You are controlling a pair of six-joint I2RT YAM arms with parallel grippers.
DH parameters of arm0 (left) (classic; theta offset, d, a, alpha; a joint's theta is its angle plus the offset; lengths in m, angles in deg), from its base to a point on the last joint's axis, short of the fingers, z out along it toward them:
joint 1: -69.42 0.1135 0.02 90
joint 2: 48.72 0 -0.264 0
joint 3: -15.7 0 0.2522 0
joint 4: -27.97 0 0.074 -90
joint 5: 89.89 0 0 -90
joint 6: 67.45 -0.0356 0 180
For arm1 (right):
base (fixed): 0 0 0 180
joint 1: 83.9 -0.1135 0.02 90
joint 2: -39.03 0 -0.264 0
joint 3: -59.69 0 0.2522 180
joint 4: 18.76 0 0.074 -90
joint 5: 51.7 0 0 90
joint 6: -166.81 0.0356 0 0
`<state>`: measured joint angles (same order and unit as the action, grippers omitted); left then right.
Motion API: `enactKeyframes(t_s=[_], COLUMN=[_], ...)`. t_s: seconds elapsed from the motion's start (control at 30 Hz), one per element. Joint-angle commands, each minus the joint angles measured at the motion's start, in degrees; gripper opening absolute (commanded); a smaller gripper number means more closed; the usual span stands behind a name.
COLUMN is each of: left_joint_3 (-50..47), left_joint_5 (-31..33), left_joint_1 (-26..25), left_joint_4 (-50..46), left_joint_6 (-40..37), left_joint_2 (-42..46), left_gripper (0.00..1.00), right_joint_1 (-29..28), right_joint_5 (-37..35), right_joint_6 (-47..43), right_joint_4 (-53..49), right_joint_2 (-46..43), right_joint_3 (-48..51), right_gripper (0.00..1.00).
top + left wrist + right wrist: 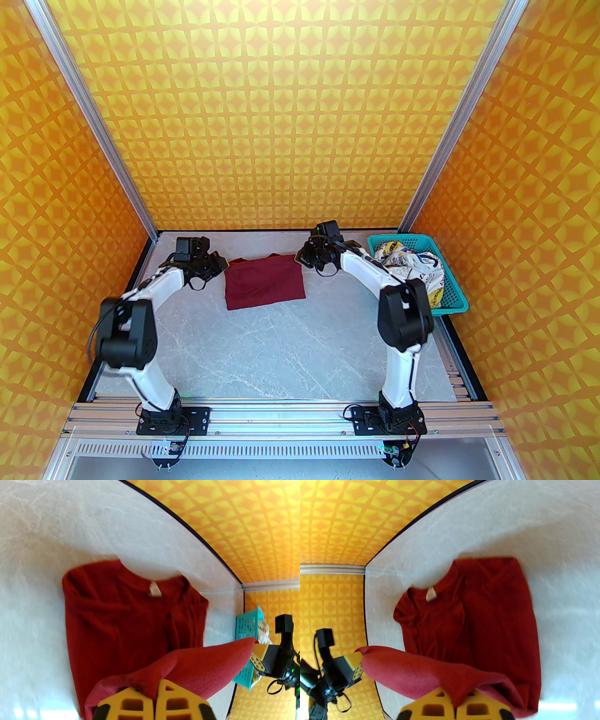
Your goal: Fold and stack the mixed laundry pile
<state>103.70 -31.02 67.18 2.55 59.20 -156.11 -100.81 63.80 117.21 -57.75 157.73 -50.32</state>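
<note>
My right gripper carries the shirt's raised edge outward and down next, then releases the edge at the shirt's uncovered collar end.
The dark red T-shirt (263, 282) lies on the table at the back middle, partly folded over itself. My left gripper (220, 266) is at its far left corner and my right gripper (300, 257) at its far right corner. In the left wrist view the yellow fingers (126, 702) of the left gripper (155, 688) are shut on a raised edge of the red shirt (121, 620). In the right wrist view the right gripper (454, 699) pinches the same raised edge of the shirt (492, 620). The white printed garment (412, 267) sits crumpled in the basket.
A teal perforated basket (457, 290) stands at the back right of the table, just behind my right arm's elbow (405, 318). The grey marbled tabletop (290, 347) stretches in front of the shirt. Orange patterned walls close in the back and sides.
</note>
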Motion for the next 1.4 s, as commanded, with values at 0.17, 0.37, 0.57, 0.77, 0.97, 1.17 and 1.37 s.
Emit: enactKeyframes(t_s=[0.17, 0.37, 0.57, 0.77, 0.97, 1.17, 1.37], left_joint_3=[8.3, 6.7, 5.9, 3.7, -5.4, -15.8, -19.4], left_joint_5=[-2.9, -3.7, -4.6, -4.6, -3.4, -3.9, -6.1], left_joint_1=[2.2, 3.5, 5.2, 5.7, 5.8, 8.7, 12.0], left_joint_4=[10.7, 26.1, 36.5, 26.2, 7.2, 3.4, 3.6], left_joint_6=[5.8, 10.9, 13.4, 5.5, -5.0, -8.3, -8.2], left_joint_2=[-12.0, -18.3, -19.2, -9.8, 2.9, 10.3, 12.3], left_gripper=[0.00, 0.18, 0.37, 0.38, 0.40, 0.42, 0.45], right_joint_1=[2.4, 3.0, 4.3, 4.3, -2.8, -15.5, -25.0], right_joint_5=[4.7, 8.6, 10.8, 4.5, -10.6, -13.1, -12.7], right_joint_6=[0.1, 2.5, 3.2, -8.8, -31.1, -55.7, -75.0], right_joint_4=[10.4, 18.1, 17.3, 10.8, 4.1, 4.8, 7.9], right_joint_2=[12.9, 24.1, 28.4, 15.0, -0.5, -2.6, 1.6], right_joint_3=[-9.8, -18.2, -26.1, -14.8, 0.9, 6.0, 4.7], right_gripper=[0.00, 0.36, 0.45, 0.48, 0.55, 0.54, 0.56])
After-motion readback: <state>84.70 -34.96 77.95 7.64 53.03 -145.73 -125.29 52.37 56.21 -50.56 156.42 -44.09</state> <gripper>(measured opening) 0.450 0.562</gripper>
